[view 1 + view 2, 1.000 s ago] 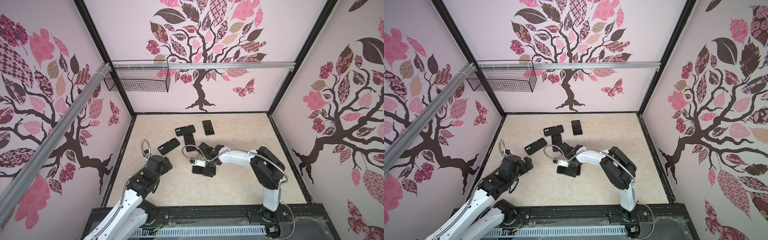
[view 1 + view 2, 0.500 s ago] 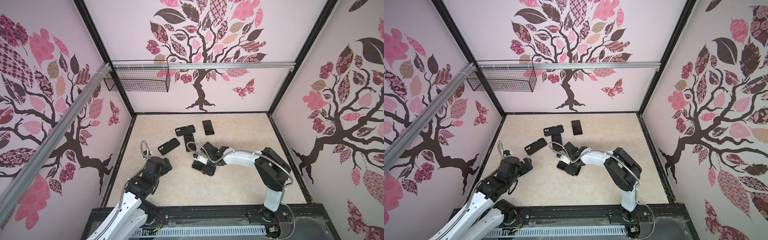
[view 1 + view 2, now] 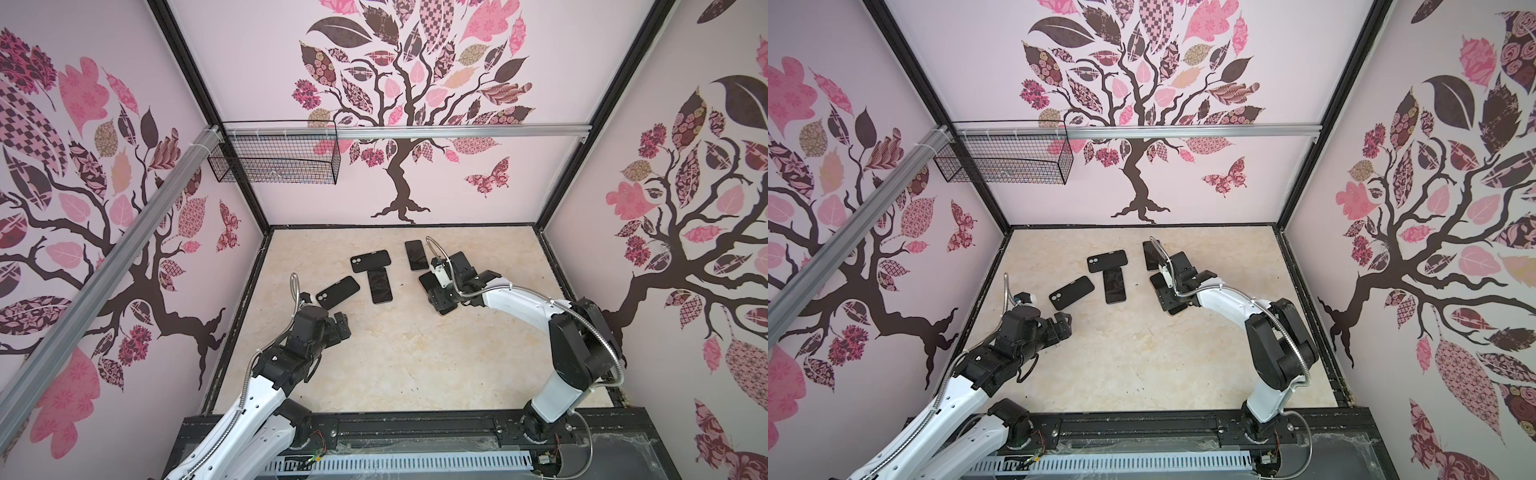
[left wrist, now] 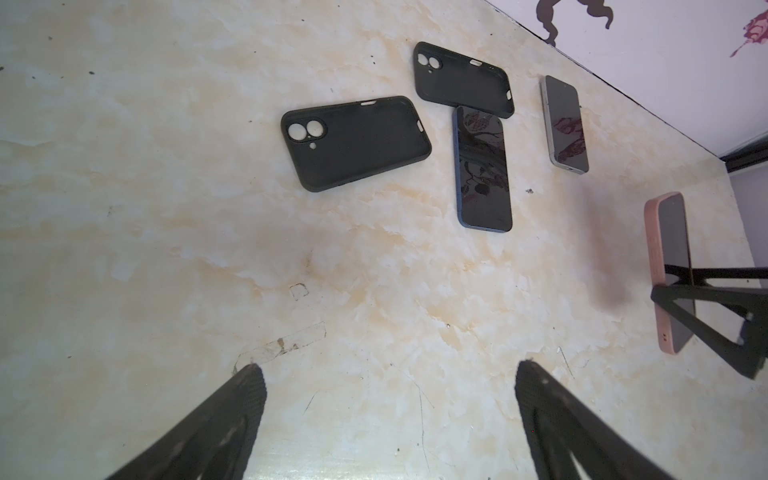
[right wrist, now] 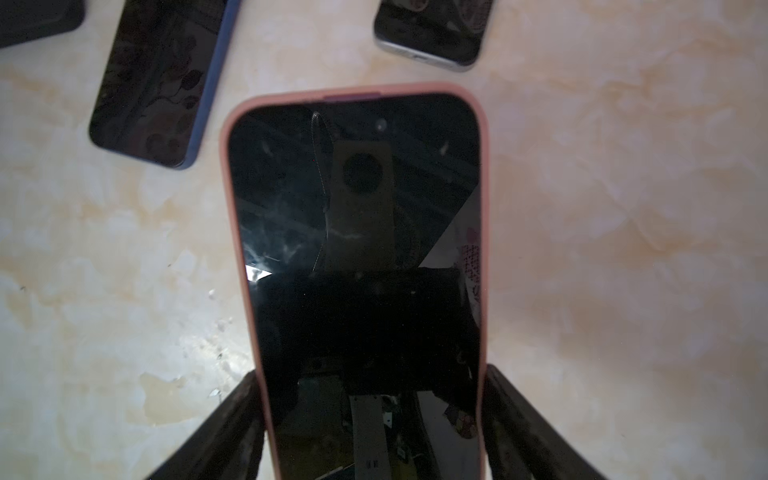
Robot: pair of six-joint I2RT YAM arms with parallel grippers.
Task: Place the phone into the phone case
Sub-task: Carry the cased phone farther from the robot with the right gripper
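Note:
I will move my right gripper outward and then down to the bare tabletop [image 5: 640, 48] beside the grey-edged phone. The open space there lets me release the pink-rimmed phone.
My right gripper [image 5: 372, 372] is shut on a phone [image 5: 357, 232] with a pink rim, gripping its two long sides, dark screen facing the wrist camera. In both top views this gripper [image 3: 440, 293] sits right of centre on the table, and the phone [image 4: 669, 270] looks raised off the surface. Two black phone cases lie open side up: one [image 3: 337, 292] near my left gripper, the other [image 3: 370, 261] farther back. My left gripper [image 3: 340, 325] hovers open and empty in front of the nearer case [image 4: 355, 143].
A blue-edged phone [image 3: 380, 285] lies screen up beside the cases. A grey-edged phone [image 3: 416, 255] lies just behind my right gripper. A wire basket [image 3: 274, 164] hangs on the back wall. Walls close in the beige table [image 3: 395, 365] on three sides.
My right gripper has carried the pink-rimmed phone to the right and toward the back, away from the cases. The left arm has barely shifted.

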